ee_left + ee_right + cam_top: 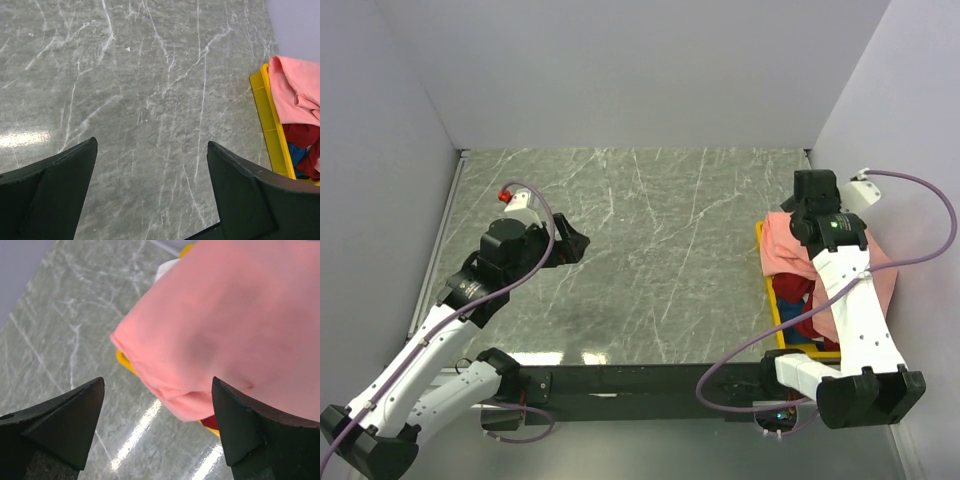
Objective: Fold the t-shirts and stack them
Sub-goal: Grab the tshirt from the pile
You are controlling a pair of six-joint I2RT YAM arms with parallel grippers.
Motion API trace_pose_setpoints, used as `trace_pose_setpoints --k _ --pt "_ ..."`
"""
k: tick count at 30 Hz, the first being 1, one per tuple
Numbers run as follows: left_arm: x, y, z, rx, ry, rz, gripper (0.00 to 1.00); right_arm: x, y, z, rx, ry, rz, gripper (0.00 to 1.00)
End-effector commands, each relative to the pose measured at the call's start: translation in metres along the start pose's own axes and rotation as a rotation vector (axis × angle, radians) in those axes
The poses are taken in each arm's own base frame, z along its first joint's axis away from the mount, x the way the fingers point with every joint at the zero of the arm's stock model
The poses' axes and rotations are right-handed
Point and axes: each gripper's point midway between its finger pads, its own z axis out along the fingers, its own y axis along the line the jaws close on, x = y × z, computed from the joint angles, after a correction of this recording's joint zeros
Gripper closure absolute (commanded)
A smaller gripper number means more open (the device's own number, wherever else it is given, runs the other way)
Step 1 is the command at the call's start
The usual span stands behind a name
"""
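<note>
The pink shirt's top layer (788,243) (186,371) lies below my right gripper, uppermost in the bin. My right gripper will next go down toward the right in the wrist view and close on it.
The t-shirts lie heaped in a yellow bin (763,262) at the table's right edge. A salmon-pink one (782,250) drapes over the top, and a deep red one (796,290) shows below it with a bit of blue (788,300). My right gripper (800,203) hovers open over the pink shirt's far-left edge. In the right wrist view its jaws stand wide around the hanging pink fold (235,315), not touching it. My left gripper (575,243) is open above bare table on the left; its wrist view catches the pink shirt (295,90) far right.
Grey marble tabletop (660,240) spreads between the arms, with white walls behind and at both sides. The bin's yellow rim (265,115) is far to the right of my left gripper (151,142). A scrap of white cloth (167,267) peeks past the pink shirt.
</note>
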Motion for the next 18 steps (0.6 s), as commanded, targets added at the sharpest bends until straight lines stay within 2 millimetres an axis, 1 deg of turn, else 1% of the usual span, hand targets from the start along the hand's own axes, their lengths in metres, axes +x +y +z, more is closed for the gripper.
trace_pose_setpoints --k 1,5,6,8,11,12,15,16,18 --pt "-0.008 -0.004 -0.003 0.016 -0.021 0.022 0.04 -0.020 -0.022 -0.008 0.081 -0.044 0.073 0.07" --pt "-0.001 -0.003 -0.002 0.025 -0.009 0.019 0.04 -0.020 -0.041 -0.008 0.154 -0.057 0.091 0.07" --pt "0.000 -0.003 -0.002 0.027 -0.007 0.019 0.04 -0.023 -0.052 -0.006 0.192 -0.061 0.105 0.07" --pt "0.002 -0.002 -0.002 0.027 -0.001 0.021 0.04 -0.024 -0.062 -0.005 0.226 -0.066 0.112 0.07" --pt "0.001 -0.004 -0.003 0.033 0.001 0.023 0.04 -0.018 -0.073 -0.001 0.272 -0.056 0.102 0.07" --pt "0.001 -0.004 -0.004 0.035 0.001 0.020 0.05 -0.018 -0.080 -0.001 0.303 -0.061 0.108 0.07" --pt "0.000 -0.007 -0.004 0.049 0.002 0.014 0.05 -0.018 -0.087 0.002 0.342 -0.067 0.122 0.07" --pt "0.001 -0.009 -0.003 0.053 0.007 0.013 0.05 -0.014 -0.088 0.004 0.346 -0.060 0.123 0.07" --pt "0.001 -0.010 -0.001 0.052 0.020 0.014 0.05 -0.011 -0.086 0.012 0.338 -0.050 0.131 0.07"
